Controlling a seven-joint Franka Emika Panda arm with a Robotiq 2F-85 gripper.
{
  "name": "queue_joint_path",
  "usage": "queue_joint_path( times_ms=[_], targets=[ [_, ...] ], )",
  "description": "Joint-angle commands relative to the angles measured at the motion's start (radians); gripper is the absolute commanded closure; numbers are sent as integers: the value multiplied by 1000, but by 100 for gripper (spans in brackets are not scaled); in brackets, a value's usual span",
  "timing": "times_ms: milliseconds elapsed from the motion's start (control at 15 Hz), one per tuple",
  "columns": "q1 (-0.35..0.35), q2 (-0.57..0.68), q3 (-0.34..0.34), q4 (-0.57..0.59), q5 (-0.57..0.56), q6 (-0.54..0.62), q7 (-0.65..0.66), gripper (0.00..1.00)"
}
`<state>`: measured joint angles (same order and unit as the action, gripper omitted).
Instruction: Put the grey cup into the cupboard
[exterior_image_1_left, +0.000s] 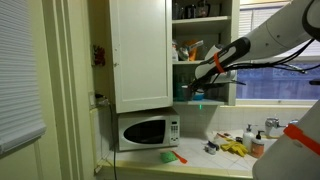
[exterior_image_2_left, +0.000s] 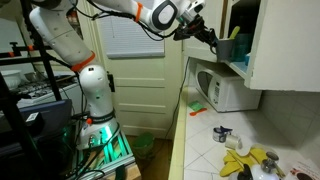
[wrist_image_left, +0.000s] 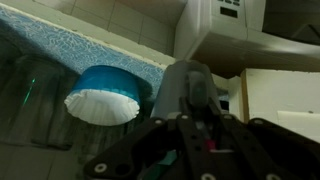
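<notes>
I should move my gripper outward, deeper over the shelf (wrist_image_left: 149, 73) beside the blue cup, and release the grey cup (wrist_image_left: 190, 85) there. The grey cup is still at the shelf's front edge.
The tall white cupboard (exterior_image_1_left: 140, 50) stands open above the microwave, and its shelves hold several items; it also shows in an exterior view (exterior_image_2_left: 285, 40). My gripper (exterior_image_1_left: 195, 75) reaches in at a lower shelf, as an exterior view (exterior_image_2_left: 215, 38) also shows. In the wrist view the gripper (wrist_image_left: 195, 125) is shut on the grey cup (wrist_image_left: 190, 85), which stands out ahead of the fingers. A blue cup with a white rim (wrist_image_left: 105, 95) sits on the shelf just beside the grey cup.
The white microwave (exterior_image_1_left: 147, 130) stands on the counter under the cupboard and shows in an exterior view (exterior_image_2_left: 225, 90). Yellow gloves (exterior_image_1_left: 232, 148), a bottle (exterior_image_1_left: 258, 143) and a green item (exterior_image_1_left: 168, 156) lie on the counter. The open cupboard door hangs beside the arm.
</notes>
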<state>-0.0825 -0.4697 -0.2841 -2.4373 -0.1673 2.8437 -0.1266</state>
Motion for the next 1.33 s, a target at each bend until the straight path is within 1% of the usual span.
queue_joint_path(
  times_ms=[0, 333, 667, 1133, 1267],
  targets=[
    [-16, 63, 35, 68, 40, 22, -11, 95],
    [-29, 113, 58, 105, 45, 41, 4, 95],
    [-34, 151, 72, 109, 56, 78, 16, 95],
    [-73, 195, 112, 101, 34, 152, 54, 95],
    [-84, 208, 115, 102, 4, 165, 89, 95]
  ],
)
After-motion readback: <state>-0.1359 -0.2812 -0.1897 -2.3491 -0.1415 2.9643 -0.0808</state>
